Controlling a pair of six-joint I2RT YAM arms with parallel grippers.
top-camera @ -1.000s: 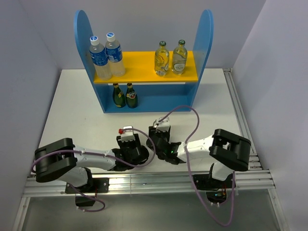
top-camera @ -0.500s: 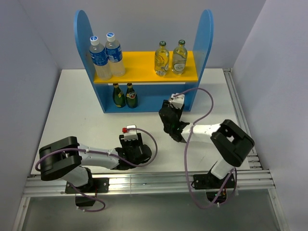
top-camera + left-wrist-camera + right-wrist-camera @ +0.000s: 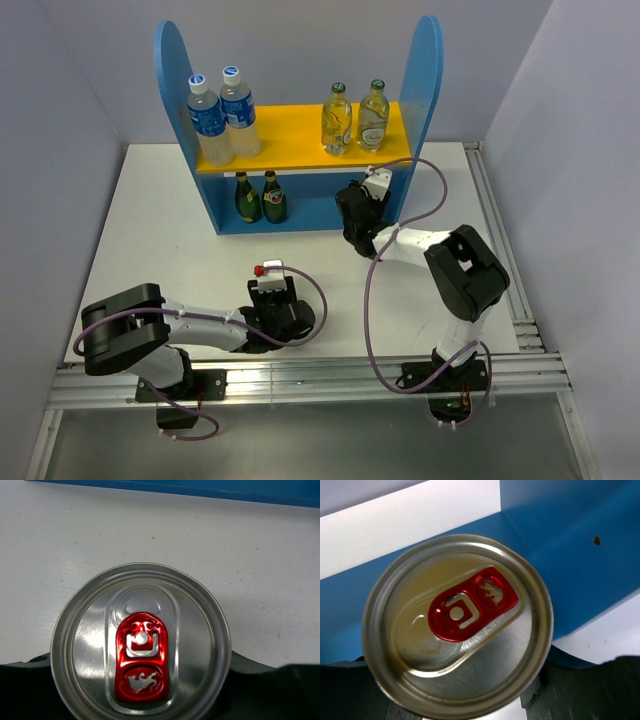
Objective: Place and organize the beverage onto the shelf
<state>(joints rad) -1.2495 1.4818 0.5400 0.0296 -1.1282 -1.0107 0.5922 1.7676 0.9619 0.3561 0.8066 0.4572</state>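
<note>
The robot's right gripper will next move outward and let go of the can on the lower blue board (image 3: pixel 496 529) beside the shelf's side panel, because the board is bare outward of the right gripper.
The shelf (image 3: pixel 425 90) stands at the back, with blue sides and a yellow upper board (image 3: pixel 295 152). On that board at the right are two clear bottles of pale yellow drink (image 3: pixel 336 120) (image 3: pixel 374 115). Two dark green bottles (image 3: pixel 246 197) (image 3: pixel 273 197) stand on the lower level at the left. My right gripper (image 3: pixel 372 192) is shut on a silver can with a red tab (image 3: pixel 377 179) (image 3: pixel 457 625), upright at the right of the lower level, blue shelf behind it. My left gripper (image 3: pixel 270 283) is shut on a second can (image 3: pixel 265 271) (image 3: pixel 141 642), upright over the white table near the front.
Two plastic water bottles with blue labels (image 3: pixel 205 120) (image 3: pixel 238 112) stand at the left of the upper board. Grey walls close in the table (image 3: pixel 150 230) on three sides. A metal rail (image 3: pixel 510 290) runs along the right edge. Purple cables loop off both arms.
My right arm has carried its can from the middle of the table back to the right end of the shelf's lower level. The left gripper shifted slightly right with its can, then stayed still.
</note>
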